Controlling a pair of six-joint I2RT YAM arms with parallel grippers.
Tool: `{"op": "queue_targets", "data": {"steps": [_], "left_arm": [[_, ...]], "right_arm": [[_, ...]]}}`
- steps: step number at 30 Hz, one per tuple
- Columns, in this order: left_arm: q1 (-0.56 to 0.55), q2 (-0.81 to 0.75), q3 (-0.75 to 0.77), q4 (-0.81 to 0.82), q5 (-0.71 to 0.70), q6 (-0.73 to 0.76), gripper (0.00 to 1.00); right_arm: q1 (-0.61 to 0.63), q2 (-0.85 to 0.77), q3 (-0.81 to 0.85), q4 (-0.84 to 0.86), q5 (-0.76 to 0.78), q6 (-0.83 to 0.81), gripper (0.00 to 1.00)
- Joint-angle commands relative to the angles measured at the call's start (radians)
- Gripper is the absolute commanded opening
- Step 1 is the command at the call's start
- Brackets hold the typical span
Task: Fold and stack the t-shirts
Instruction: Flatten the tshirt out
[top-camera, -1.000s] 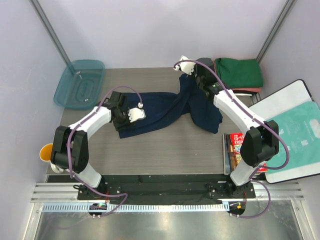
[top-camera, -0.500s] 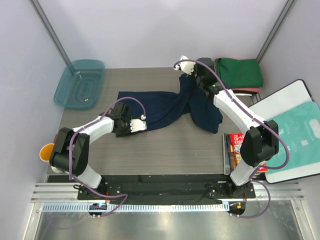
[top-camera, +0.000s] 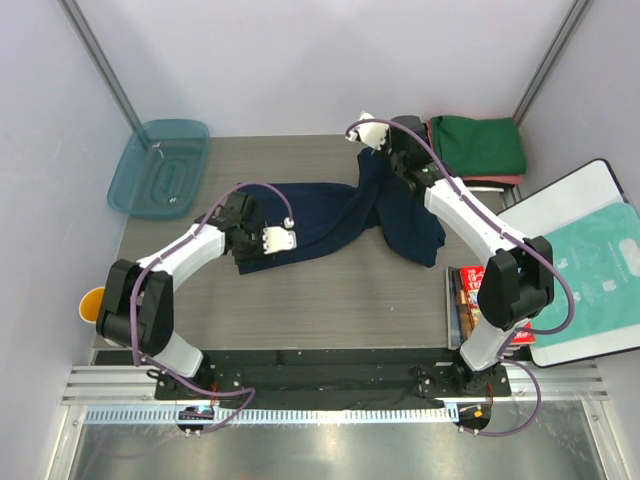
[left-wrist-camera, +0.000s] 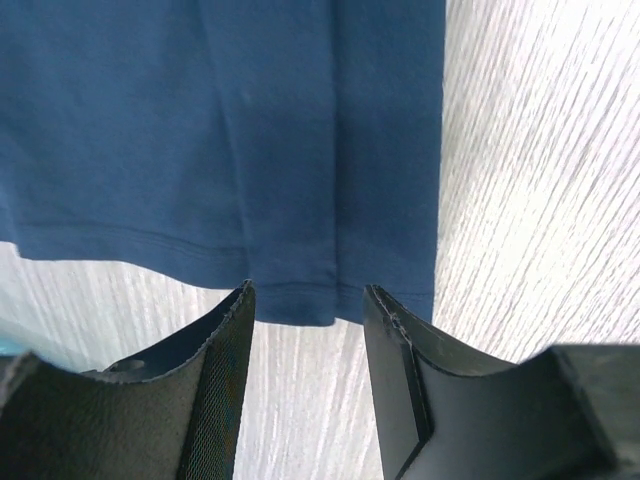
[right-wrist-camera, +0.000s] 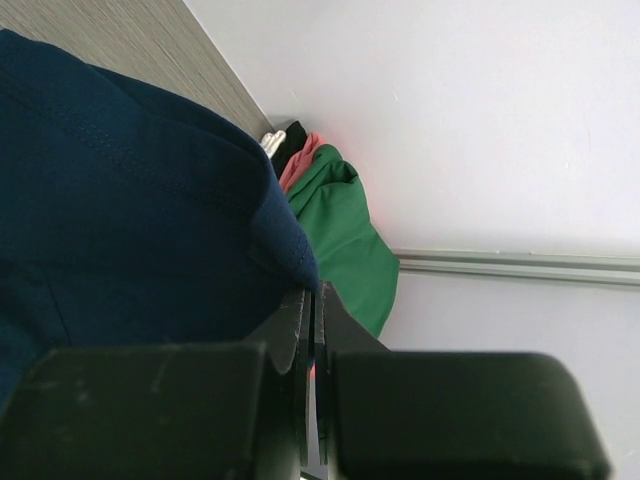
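My left gripper is to come down next, and after that it has to move in past the hem onto the end of the fold.
A dark navy t-shirt lies spread across the middle of the table, and its right end is pulled up toward the back. My right gripper holds that raised end; in the right wrist view the gripper is shut on a fold of navy cloth. My left gripper is low at the shirt's near-left hem. In the left wrist view it stands open, the hem just past its tips and bare table between its fingers. Folded t-shirts, green over salmon-red, are stacked at the back right.
A teal plastic tray sits at the back left. A white board with a teal-printed bag lies at the right. Red packets are beside the right arm's base. An orange cup stands at the left edge.
My left gripper dropped toward the near hem of the navy shirt, then shifted slightly right and back along it, staying open. The right gripper held its place with the cloth.
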Motion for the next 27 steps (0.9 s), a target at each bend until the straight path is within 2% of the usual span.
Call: {"op": "queue_targets", "data": {"steps": [1,15,23,27], "left_arm": [[0.001,-0.01,0.036,-0.023,0.059,-0.01,0.49],[-0.012,0.08,-0.033,0.175,-0.001,-0.045,0.48],[-0.018,0.096,-0.048,0.217,-0.013,-0.053,0.48],[-0.018,0.113,-0.051,0.217,-0.013,-0.056,0.44]], "right_arm": [[0.003,0.004,0.058,0.027,-0.001,0.01,0.01],[0.004,-0.002,0.058,0.028,0.001,0.012,0.01],[0.003,-0.002,0.057,0.028,0.002,0.013,0.01],[0.003,0.001,0.061,0.027,-0.001,0.013,0.01]]}}
